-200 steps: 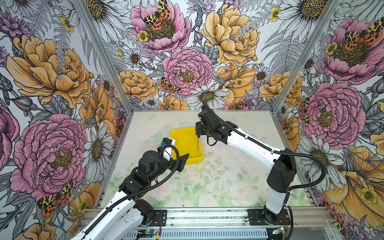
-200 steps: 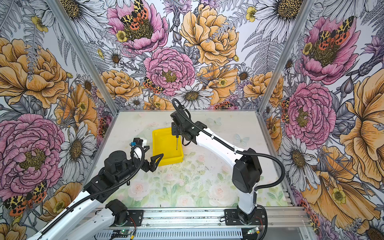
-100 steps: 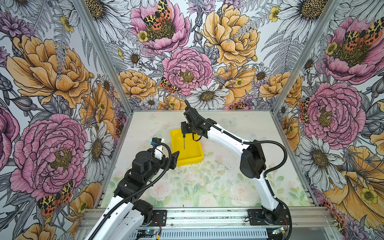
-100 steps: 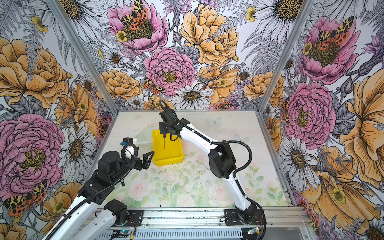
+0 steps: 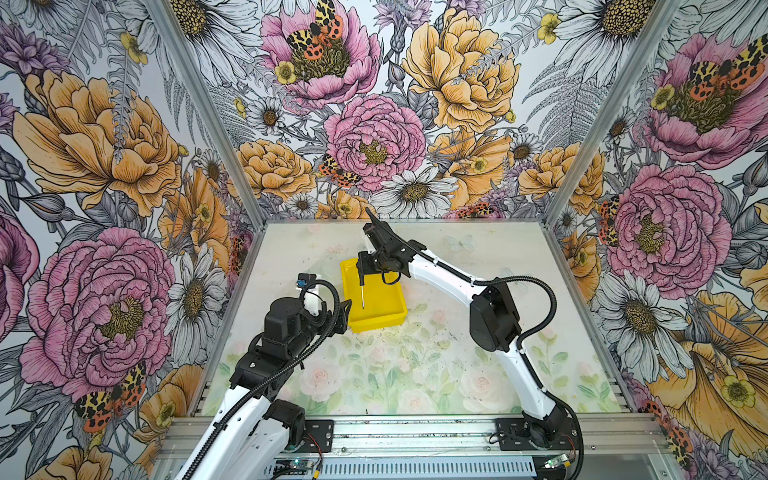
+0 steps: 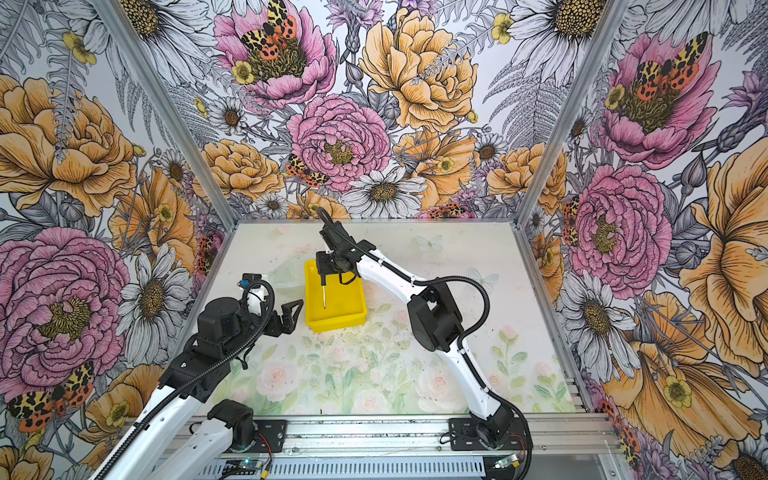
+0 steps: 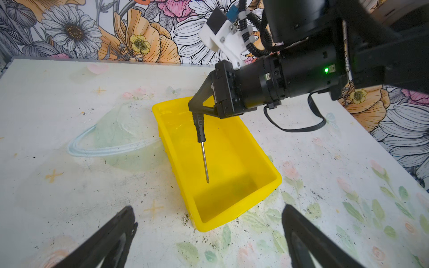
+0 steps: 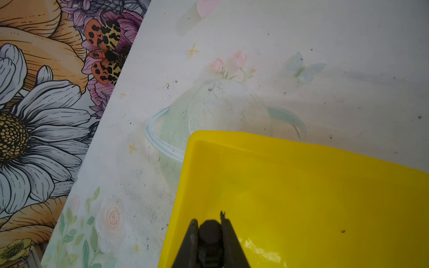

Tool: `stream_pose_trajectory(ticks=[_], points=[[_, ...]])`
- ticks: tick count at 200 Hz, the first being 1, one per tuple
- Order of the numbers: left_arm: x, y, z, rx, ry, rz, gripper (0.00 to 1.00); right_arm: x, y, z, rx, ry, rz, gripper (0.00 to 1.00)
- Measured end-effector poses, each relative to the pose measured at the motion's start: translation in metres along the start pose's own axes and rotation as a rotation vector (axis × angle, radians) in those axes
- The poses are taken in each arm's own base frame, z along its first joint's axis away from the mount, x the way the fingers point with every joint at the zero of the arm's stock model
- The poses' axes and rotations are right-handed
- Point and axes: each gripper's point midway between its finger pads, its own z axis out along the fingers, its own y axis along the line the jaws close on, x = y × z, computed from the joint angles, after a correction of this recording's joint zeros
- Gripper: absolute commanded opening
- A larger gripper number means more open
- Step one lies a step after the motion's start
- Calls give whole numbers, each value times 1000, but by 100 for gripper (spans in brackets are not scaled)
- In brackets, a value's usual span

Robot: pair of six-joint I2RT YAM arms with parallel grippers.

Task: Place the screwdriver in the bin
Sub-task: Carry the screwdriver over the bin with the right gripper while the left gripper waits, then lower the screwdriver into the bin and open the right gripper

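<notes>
The bottom of the bin is still below my right gripper and the screwdriver's hanging stem. My right gripper needs to go down between the bin's sides next and let go of the screwdriver's handle.
The yellow bin (image 5: 388,309) (image 6: 345,311) stands on the table left of centre. My right gripper (image 5: 361,270) (image 6: 322,272) hovers over the bin's far end, shut on the black handle of the screwdriver (image 5: 362,293) (image 6: 323,293). The screwdriver (image 7: 201,139) hangs from the right gripper (image 7: 194,109) with its grey shaft pointing down into the bin (image 7: 267,162). In the right wrist view the right gripper (image 8: 210,220) clamps the handle end of the screwdriver (image 8: 210,232) above the bin (image 8: 301,197). My left gripper (image 5: 343,309) (image 6: 293,311) (image 7: 208,210) is open and empty, beside the bin's near left corner.
The floral enclosure walls (image 5: 199,249) close in the table on three sides. A metal rail (image 5: 415,432) runs along the front edge. The table (image 5: 415,365) carries a faded flower print and dark specks.
My right gripper has carried the screwdriver leftward, from over the bin's right wall to over the bin's inside. The left arm has drawn back a little to the left.
</notes>
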Motion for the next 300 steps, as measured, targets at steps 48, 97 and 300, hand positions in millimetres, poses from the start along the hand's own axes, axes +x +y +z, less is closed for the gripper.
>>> stream_pose_trajectory(ticks=[48, 97, 300], points=[[-6, -2, -7, 11, -32, -48, 99, 29, -14, 28, 4, 84, 37, 0], [-8, -1, -16, 4, -53, -72, 99, 48, -23, 46, -5, 139, 73, 0], [2, 3, -13, -17, -14, -91, 99, 60, -38, 60, 20, 170, 136, 34]])
